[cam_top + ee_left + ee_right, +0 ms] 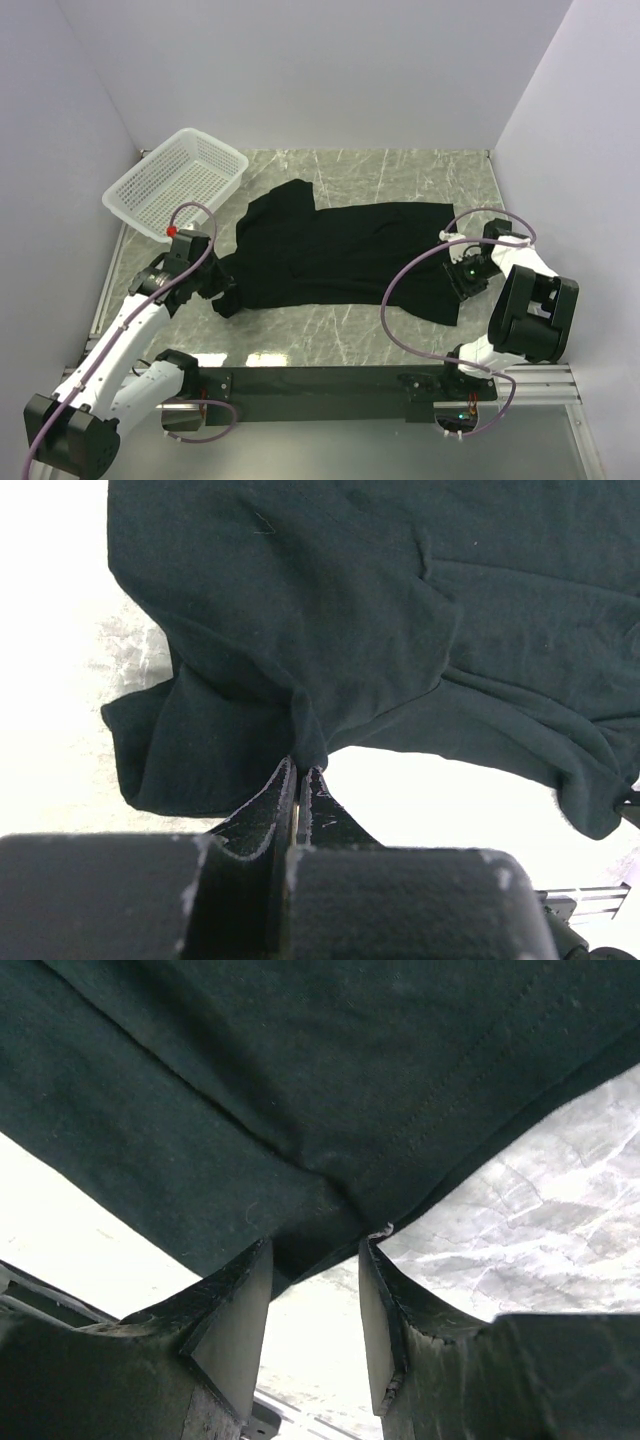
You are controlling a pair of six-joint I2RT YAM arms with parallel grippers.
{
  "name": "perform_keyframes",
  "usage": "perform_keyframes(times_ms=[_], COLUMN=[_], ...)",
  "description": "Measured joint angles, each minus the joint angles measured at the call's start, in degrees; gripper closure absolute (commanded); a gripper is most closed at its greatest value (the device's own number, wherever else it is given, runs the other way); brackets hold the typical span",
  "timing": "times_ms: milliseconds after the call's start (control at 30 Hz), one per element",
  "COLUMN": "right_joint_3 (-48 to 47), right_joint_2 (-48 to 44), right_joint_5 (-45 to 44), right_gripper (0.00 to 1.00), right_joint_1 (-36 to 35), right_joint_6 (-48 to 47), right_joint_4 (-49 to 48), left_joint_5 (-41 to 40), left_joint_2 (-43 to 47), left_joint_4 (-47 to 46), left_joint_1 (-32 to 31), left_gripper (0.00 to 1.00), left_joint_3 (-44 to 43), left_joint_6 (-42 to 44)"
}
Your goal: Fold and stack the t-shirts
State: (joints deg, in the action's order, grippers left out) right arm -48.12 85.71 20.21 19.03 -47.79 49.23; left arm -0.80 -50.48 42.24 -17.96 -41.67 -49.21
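The shirt's edge by its near corner (457,296) (325,1261) is already between my right gripper's open fingers. My right gripper should next stay where it is and close its fingers on that edge.
One black t-shirt (340,255) lies spread across the marble table, its long side running left to right. My left gripper (226,291) is shut on the shirt's near-left edge; in the left wrist view the jaws (300,772) pinch a fold of the black cloth (330,630). My right gripper (462,278) is at the shirt's near-right corner. In the right wrist view its jaws (315,1250) stand open, with the corner of the cloth (300,1090) lying at their tips, not clamped.
A white mesh basket (178,183) stands at the back left, partly off the table edge. Purple cables (400,290) loop over the near right part of the table. A black rail (330,385) runs along the near edge. Walls close in on three sides.
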Motion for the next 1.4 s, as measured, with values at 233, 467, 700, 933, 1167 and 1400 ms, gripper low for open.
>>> perform_keyframes(times_ms=[233,467,700,933,1167,1400], right_joint_3=[0.3,0.0,-7.8,-14.1,-18.4,-29.0], right_joint_2=[-0.5,-1.4,-13.1,-21.0,-23.9,-27.3], right_joint_5=[0.7,3.5,10.9,17.4,21.2,23.8], right_gripper=[0.79,1.00,1.00,1.00,1.00,1.00], right_joint_1=[-1.1,-1.1,-1.1,-0.1,1.9,4.7], right_joint_6=[0.5,0.5,0.9,4.3,10.7,20.5], right_joint_4=[-0.2,1.4,4.7,3.8,1.4,-5.9], left_joint_5=[-0.1,-0.4,-3.0,-6.9,-13.0,-20.2], left_joint_2=[1.0,2.4,4.6,5.7,6.1,1.7], left_joint_4=[0.1,0.1,1.3,1.9,0.6,-8.3], left_joint_1=[0.0,0.0,0.0,0.0,0.0,0.0], left_gripper=[0.99,0.99,1.00,0.99,1.00,0.99], left_joint_3=[0.2,0.2,-0.3,-5.0,-13.2,-27.8], left_joint_6=[0.0,0.0,0.4,2.1,6.8,15.3])
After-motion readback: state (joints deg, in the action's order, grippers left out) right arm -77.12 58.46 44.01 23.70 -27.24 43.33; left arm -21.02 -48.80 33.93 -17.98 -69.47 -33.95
